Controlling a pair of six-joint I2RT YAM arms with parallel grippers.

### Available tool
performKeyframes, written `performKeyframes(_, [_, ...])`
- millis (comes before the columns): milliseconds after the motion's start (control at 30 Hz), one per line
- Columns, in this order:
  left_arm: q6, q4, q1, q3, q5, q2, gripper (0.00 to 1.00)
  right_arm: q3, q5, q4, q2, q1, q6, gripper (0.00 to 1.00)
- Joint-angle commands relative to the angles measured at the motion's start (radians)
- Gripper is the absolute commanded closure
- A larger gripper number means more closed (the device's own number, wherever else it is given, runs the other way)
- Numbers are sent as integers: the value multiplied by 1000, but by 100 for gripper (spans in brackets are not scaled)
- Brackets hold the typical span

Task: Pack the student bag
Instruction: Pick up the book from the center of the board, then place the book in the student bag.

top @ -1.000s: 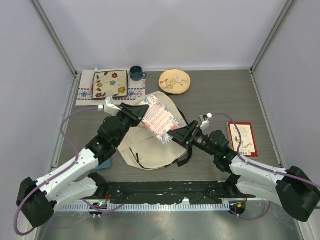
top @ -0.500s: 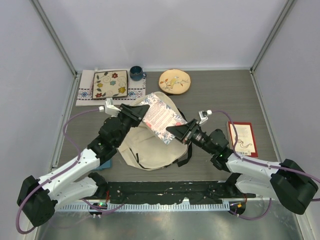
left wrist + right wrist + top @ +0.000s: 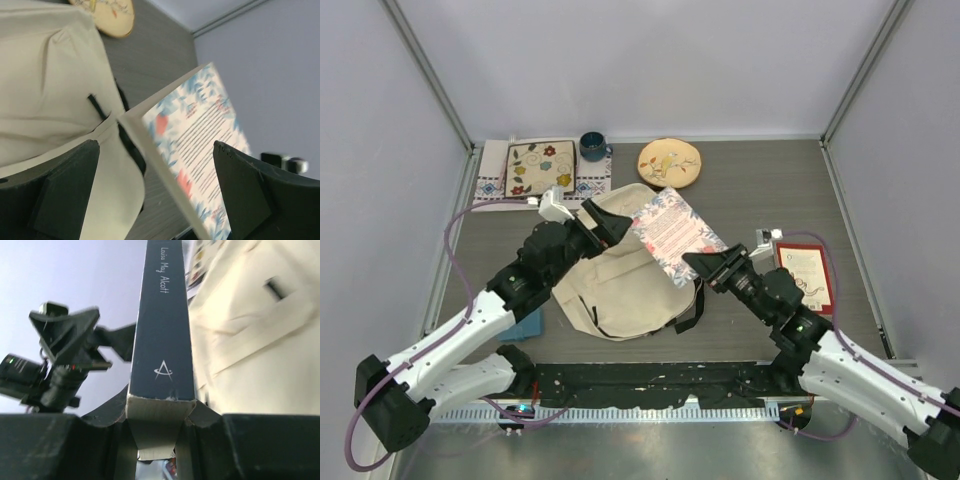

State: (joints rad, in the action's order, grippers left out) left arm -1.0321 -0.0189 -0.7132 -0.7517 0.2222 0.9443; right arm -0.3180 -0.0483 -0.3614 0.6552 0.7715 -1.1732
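The left gripper moves down and back toward the base onto the near edge of the bag's flap next, since that lies below it and to its right in the top view.
The student bag, cream with black straps, lies flat mid-table. A book with a floral cover hangs above the bag's right edge, tilted. My right gripper is shut on its lower corner; in the right wrist view the dark spine sits clamped between the jaws of that gripper, with the bag behind. My left gripper stands open just left of the book. In its wrist view the book passes between the wide-apart fingers of the left gripper without touching them, over the bag.
At the back stand a square floral plate on a patterned cloth, a blue mug and a round yellowish plate. A red book lies on the right. A blue object peeks out under the left arm.
The left gripper has opened and let go of the book. The right gripper has shut on it and carried it to the right.
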Motion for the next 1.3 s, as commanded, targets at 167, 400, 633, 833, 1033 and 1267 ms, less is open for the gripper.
performKeyframes(167, [305, 350, -145, -29, -55, 17, 0, -167, -471, 605, -293, -3, 130, 99])
performKeyframes(400, [475, 439, -402, -129, -15, 189, 2, -273, -657, 831, -361, -3, 152, 99])
performKeyframes(633, [569, 477, -537, -253, 23, 418, 17, -290, -645, 871, -368, -3, 141, 99])
performKeyframes(833, [592, 507, -565, -317, 71, 542, 22, -274, -624, 871, -378, -3, 124, 99])
performKeyframes(1033, [589, 479, -568, -321, 77, 591, 31, -267, -616, 871, -378, -3, 118, 99])
performKeyframes(1267, [569, 464, -568, -324, 108, 659, 40, -253, -598, 848, -391, -3, 132, 99])
